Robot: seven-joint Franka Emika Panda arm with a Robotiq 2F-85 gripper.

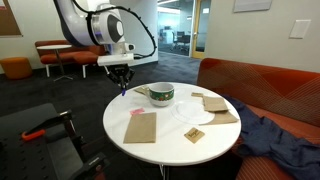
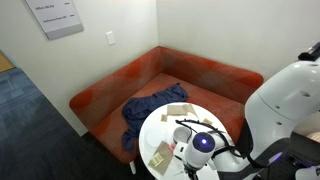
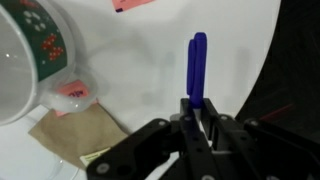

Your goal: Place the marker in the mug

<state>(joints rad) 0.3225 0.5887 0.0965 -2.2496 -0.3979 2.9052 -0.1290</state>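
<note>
My gripper needs to rise clear of the mug's rim next, move across, go down and let go of the marker, because the mug's opening (image 1: 160, 87) is to the gripper's left in the wrist view.
My gripper (image 3: 198, 108) is shut on the marker (image 3: 198, 68), whose blue-purple end sticks out past the fingertips over the white table. In an exterior view the gripper (image 1: 121, 82) hangs above the table's edge, a little to the left of the mug (image 1: 161, 95), with the marker (image 1: 122, 91) pointing down. The mug is white with a dark green band and stands upright; in the wrist view it (image 3: 30, 60) fills the upper left corner, apart from the marker. In an exterior view (image 2: 200, 143) the arm hides the marker.
The round white table (image 1: 170, 135) carries a brown paper piece (image 1: 141, 127), a white round disc (image 1: 192, 115), a small tan square (image 1: 194, 135) and tan pieces (image 1: 217, 105). A red sofa (image 2: 150, 85) with a blue cloth (image 2: 150, 112) borders it.
</note>
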